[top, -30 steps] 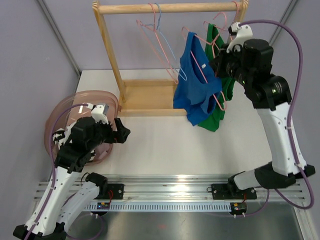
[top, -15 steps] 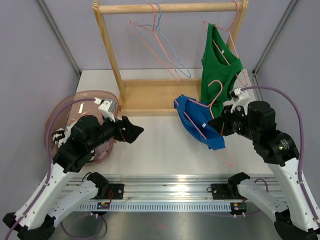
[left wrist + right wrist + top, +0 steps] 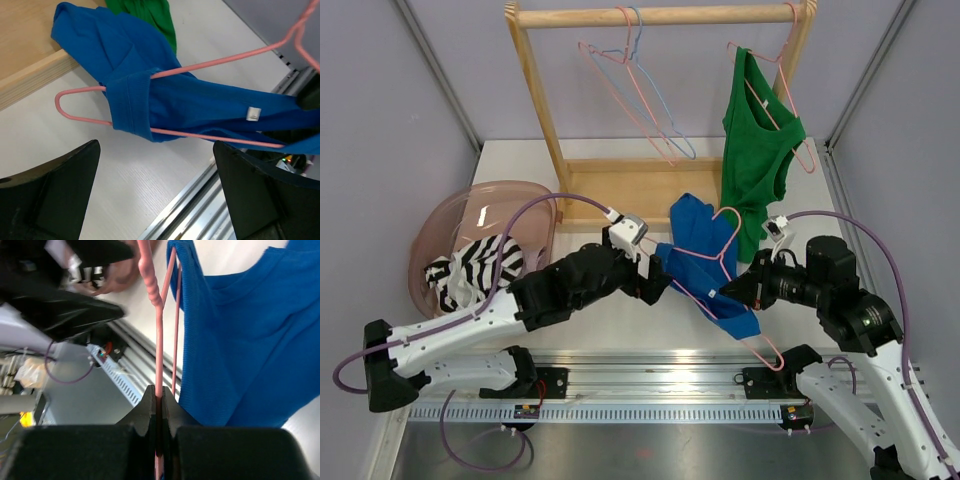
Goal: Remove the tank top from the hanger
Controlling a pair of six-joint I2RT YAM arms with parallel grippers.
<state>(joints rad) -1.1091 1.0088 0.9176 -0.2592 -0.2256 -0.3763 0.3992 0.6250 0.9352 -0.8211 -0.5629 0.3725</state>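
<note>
The bare part of the rack's bar (image 3: 670, 16) is above and outward of my right gripper, so next I should raise my right gripper outward to it and release the hanger there.
The blue tank top (image 3: 695, 262) hangs on a pink wire hanger (image 3: 724, 232), held low over the table in front of the rack. My right gripper (image 3: 734, 290) is shut on the hanger's wire (image 3: 159, 365); the blue top (image 3: 240, 340) drapes to its left. My left gripper (image 3: 658, 282) is open beside the top's left edge. In the left wrist view, the top's strap (image 3: 131, 102) wraps the hanger's end (image 3: 75, 92) just beyond my open gripper (image 3: 157, 200), not touching it.
A green tank top (image 3: 755, 140) hangs on the wooden rack (image 3: 535, 90) beside empty hangers (image 3: 640, 95). The rack's wooden base (image 3: 610, 190) lies behind the blue top. A pink basket (image 3: 440, 225) with striped cloth (image 3: 470, 272) stands at left. A metal rail (image 3: 650, 375) runs along the front.
My right gripper carried the hanger and blue top down off the rack and a little left over the table. My left arm swung right from the basket up to the top's left edge.
</note>
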